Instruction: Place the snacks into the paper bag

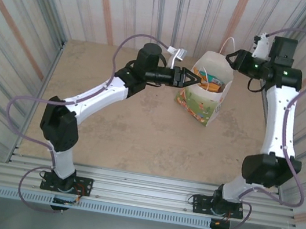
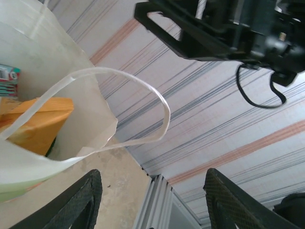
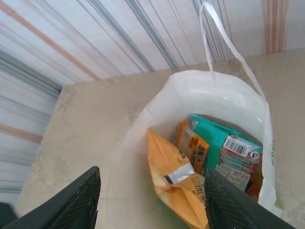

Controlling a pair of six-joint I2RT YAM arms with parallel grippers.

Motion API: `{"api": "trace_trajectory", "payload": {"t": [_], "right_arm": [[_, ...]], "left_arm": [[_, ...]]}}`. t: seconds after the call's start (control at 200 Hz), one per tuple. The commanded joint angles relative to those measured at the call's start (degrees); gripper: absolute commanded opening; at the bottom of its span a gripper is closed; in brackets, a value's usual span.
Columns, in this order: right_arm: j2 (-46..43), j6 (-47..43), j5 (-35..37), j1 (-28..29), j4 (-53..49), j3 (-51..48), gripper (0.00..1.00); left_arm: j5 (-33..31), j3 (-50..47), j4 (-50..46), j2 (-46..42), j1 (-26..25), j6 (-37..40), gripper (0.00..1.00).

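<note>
My left gripper should next slide its open fingers over the bag's opening until they straddle the thin white loop handle, because it arches just ahead of my left gripper.
The white paper bag (image 1: 202, 102) stands at the back middle of the table, mouth up. Inside it lie snacks: an orange packet (image 3: 178, 176), a green packet (image 3: 221, 140) with a barcode, and a small orange one (image 3: 193, 145) between them. My left gripper (image 1: 192, 79) is open at the bag's left rim, nothing between its fingers (image 2: 81, 202). The bag's loop handle (image 2: 143, 90) arches in front of it, and the orange packet (image 2: 40, 121) shows in the bag's mouth. My right gripper (image 1: 233, 58) hangs open above the bag's back right rim, looking down into the bag (image 3: 143, 129); its fingers (image 3: 74, 202) are empty.
Striped walls (image 1: 130, 5) close in the table (image 1: 115, 131) at the back and both sides. The right arm (image 2: 228, 28) crosses the top of the left wrist view. The bag's other handle (image 3: 224, 43) stands up toward the back wall. A metal rail (image 1: 141, 186) runs along the near edge.
</note>
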Motion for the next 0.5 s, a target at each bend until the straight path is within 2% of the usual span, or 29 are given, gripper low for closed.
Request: {"api": "trace_trajectory", "payload": {"t": [0.0,0.18,0.406,0.441,0.466,0.496], "right_arm": [[-2.3,2.1,-2.0,-0.5,1.3,-5.4,0.59],[-7.5,2.2,-2.6,-1.5,3.1,-11.1,0.59],[-11.5,1.8,-2.9,-3.5,3.0,-14.7,0.59],[-12.2,1.8,-3.0,-3.9,3.4,-15.6,0.59],[-12.6,1.9,-2.9,-4.2,3.7,-16.2,0.59],[-13.1,1.9,-3.0,-4.6,4.0,-16.8,0.59]], "left_arm": [[1.5,3.6,3.7,2.3,-0.9,-3.0,0.62],[0.6,7.3,6.7,6.6,-1.1,-5.7,0.62],[2.2,17.0,7.4,13.5,-2.6,-8.3,0.6],[2.7,18.2,7.6,14.3,-2.8,-8.7,0.54],[3.3,19.0,7.8,14.7,-3.0,-8.9,0.45],[4.2,19.9,7.6,15.1,-3.0,-9.0,0.28]]}}
